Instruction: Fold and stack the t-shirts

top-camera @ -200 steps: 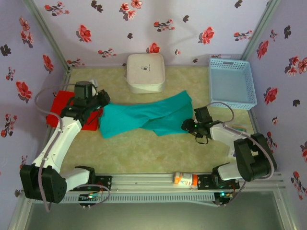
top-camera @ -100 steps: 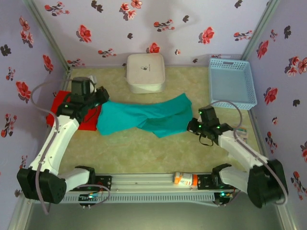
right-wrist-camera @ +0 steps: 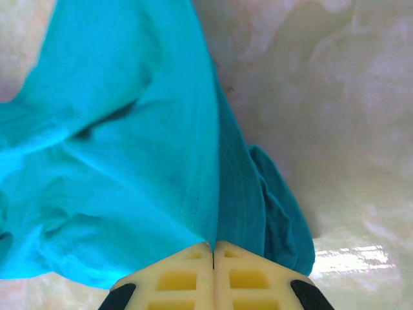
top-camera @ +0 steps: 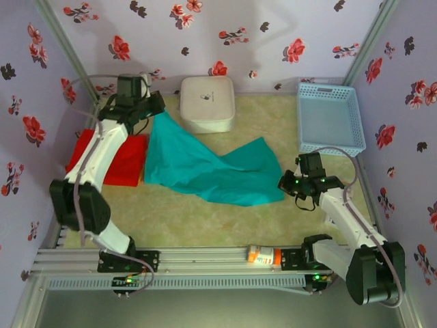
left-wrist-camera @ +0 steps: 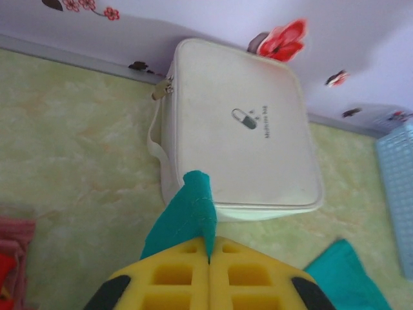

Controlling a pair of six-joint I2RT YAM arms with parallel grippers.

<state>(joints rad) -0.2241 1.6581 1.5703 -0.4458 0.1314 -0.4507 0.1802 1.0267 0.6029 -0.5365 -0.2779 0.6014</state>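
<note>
The teal t-shirt's edge bunches beside the fingers, so my right gripper needs to move outward, low over the table just short of the mesh basket, then release it.
The teal t-shirt (top-camera: 212,167) stretches across the table between both arms, plain side up. My left gripper (top-camera: 158,111) is raised at the back left beside the white box, shut on one corner of the teal cloth (left-wrist-camera: 187,213). My right gripper (top-camera: 283,184) sits low at the right, shut on the shirt's opposite edge (right-wrist-camera: 219,194), which bunches beside the fingers. The red t-shirt (top-camera: 109,158) lies folded flat at the table's left edge, under the left arm; a strip of it (left-wrist-camera: 10,258) shows in the left wrist view.
A white square box (top-camera: 207,102) stands at the back centre, close to the left gripper, also seen as the white box (left-wrist-camera: 245,129). A light-blue mesh basket (top-camera: 330,117) sits at the back right. An orange-capped bottle (top-camera: 263,255) lies on the front rail.
The left gripper has lifted its corner of the teal shirt back and up toward the white box. The right gripper closed on the shirt's right edge and drew it slightly nearer, spreading the cloth.
</note>
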